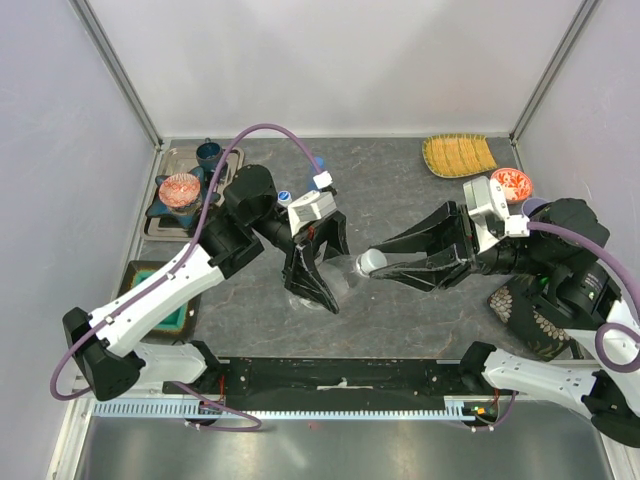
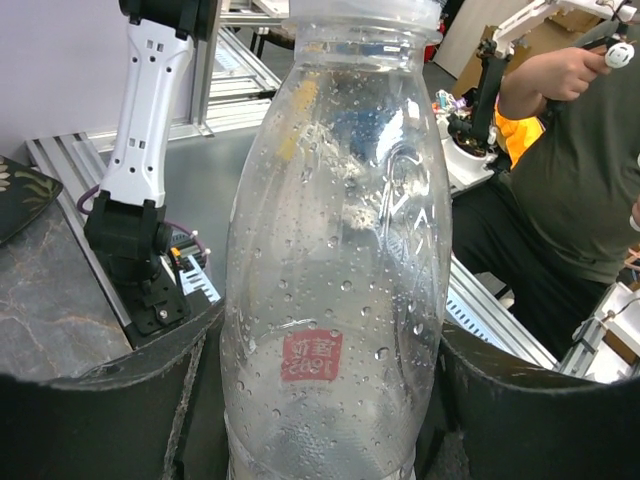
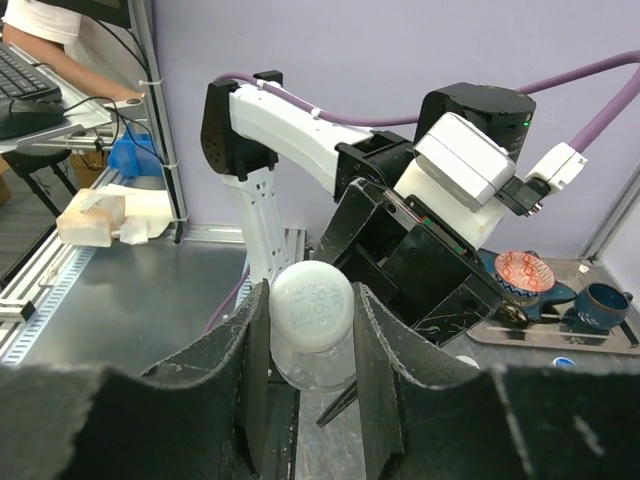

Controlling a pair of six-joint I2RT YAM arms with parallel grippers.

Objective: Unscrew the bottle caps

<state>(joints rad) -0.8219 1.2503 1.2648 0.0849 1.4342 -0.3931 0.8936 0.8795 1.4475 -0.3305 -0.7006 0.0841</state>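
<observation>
The white cap [image 1: 371, 262] comes away from the bottle next. My right gripper then turns downward, lowers the cap and releases it, as bare tabletop lies below it.
A plain clear bottle [image 2: 335, 280], beaded with droplets and bearing a small red stamp, is held between my two grippers over the middle of the table. My left gripper [image 1: 312, 278] is shut on the bottle's body, its black pads [image 2: 100, 410] pressing both sides. The bottle's white cap [image 3: 311, 305] points toward the right arm. My right gripper [image 3: 311, 322] is shut on that cap, one finger [image 3: 250, 340] on each side. From above, the cap [image 1: 371, 262] shows at the right gripper's tips [image 1: 374, 263]. The bottle's body is mostly hidden there by the left fingers.
A tray [image 1: 232, 160] at the back left carries a blue cup [image 1: 208, 152] and a red patterned bowl [image 1: 180, 188]. A yellow woven mat [image 1: 458, 154] and a red dish [image 1: 512, 183] lie at the back right. A patterned dark bag [image 1: 525, 310] sits under the right arm.
</observation>
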